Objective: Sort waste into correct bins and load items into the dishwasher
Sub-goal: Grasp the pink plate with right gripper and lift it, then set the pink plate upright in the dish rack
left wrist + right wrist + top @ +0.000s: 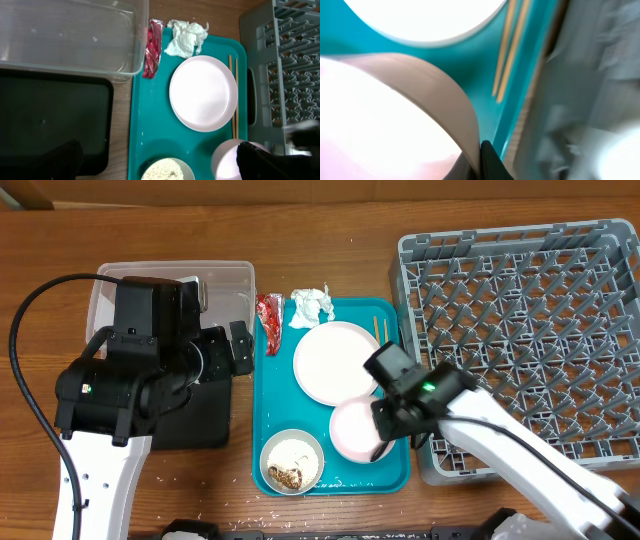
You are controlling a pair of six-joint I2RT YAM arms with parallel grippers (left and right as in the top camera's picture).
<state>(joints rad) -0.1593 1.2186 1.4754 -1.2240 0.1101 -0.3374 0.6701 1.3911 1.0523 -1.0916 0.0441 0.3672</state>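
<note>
The far wires of the grey dish rack are empty, so my right gripper should go up, move outward over them, then lower the small pink bowl (352, 430) and let it go.
My right gripper (383, 442) is shut on the rim of the small pink bowl (352, 430) at the front right of the teal serving tray (272, 405); the right wrist view shows the rim (455, 110) pinched between the fingers (481, 162). The round plate (335, 360) lies behind it, chopsticks (378, 330) along its right. The white bowl (292, 462) holds rice and brown scraps. The napkin (311, 304) and red wrapper (269, 320) lie at the tray's back. My left gripper (238, 350) hovers open over the black tray (200, 420), in front of the clear tub (230, 285).
The grey dish rack (520, 330) stands right of the teal tray, its near left corner close to my right gripper. Loose rice grains lie on the wooden table in front of the black tray.
</note>
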